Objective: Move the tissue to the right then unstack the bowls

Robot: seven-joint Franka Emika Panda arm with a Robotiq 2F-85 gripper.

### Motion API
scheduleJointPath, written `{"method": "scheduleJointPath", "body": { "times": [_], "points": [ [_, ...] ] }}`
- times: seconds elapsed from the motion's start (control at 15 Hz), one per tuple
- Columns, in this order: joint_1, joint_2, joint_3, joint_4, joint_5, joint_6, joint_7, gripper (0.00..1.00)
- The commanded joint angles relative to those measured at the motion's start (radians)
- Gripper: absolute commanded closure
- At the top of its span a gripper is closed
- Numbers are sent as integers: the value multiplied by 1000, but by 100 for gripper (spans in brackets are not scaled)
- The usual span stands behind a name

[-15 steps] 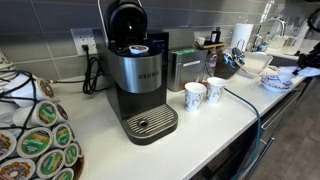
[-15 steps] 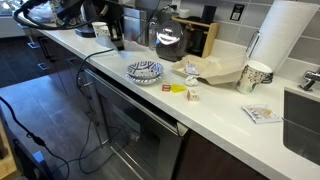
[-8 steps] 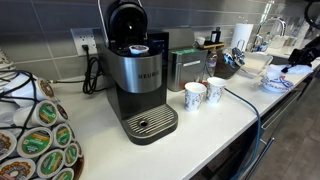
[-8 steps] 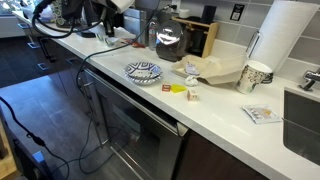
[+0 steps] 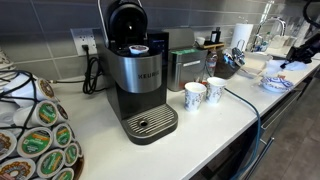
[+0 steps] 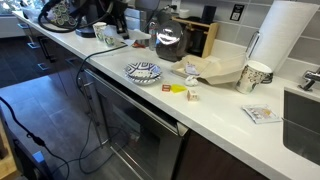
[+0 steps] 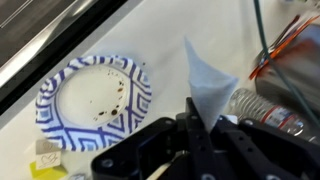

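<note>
The tissue will go past the bowls next and down onto the counter [image 6: 209, 93] beside the beige takeout container, where my gripper will let go of it, because bare surface shows there.
The bowls [image 7: 95, 100] are white with blue patterning. They sit stacked on the white counter, to the left below my gripper in the wrist view. They also show in both exterior views [image 6: 144, 71] [image 5: 275, 82]. My gripper [image 7: 200, 125] is shut on the tissue [image 7: 208, 85], a pale pointed piece sticking out from between the fingers. The gripper hangs above the counter beside the bowls [image 5: 303, 50] [image 6: 122, 22]. The tissue shows in both exterior views as a pale sheet hanging from the gripper.
A Keurig machine [image 5: 140, 80] and two paper cups [image 5: 203, 93] stand on the counter, with a pod carousel [image 5: 35, 130] nearby. A plastic bottle [image 7: 270, 110] lies near the gripper. A brown paper bag [image 6: 215, 68], another cup [image 6: 255, 75] and a paper towel roll [image 6: 285, 40] sit beyond the bowls.
The gripper has stayed above the counter surface with the tissue pinched in it and shifted a little sideways. The bowls have not moved.
</note>
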Motion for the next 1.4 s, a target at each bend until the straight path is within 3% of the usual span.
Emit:
{"method": "scheduleJointPath", "body": {
  "times": [0.0,0.27,0.6,0.67,0.73,0.93,1.13,1.33],
  "points": [
    [-3,241,14,169,63,178,81,99],
    [-68,468,18,393,10,241,287,99],
    [-158,664,-43,665,-127,216,598,99],
    [-161,691,-59,697,-167,216,676,71],
    [-170,707,-63,721,-199,208,733,71],
    [-208,707,-29,766,-239,152,812,49],
    [-243,663,10,775,-237,103,793,26],
    [-221,608,-49,733,-323,102,807,4]
  ]
}}
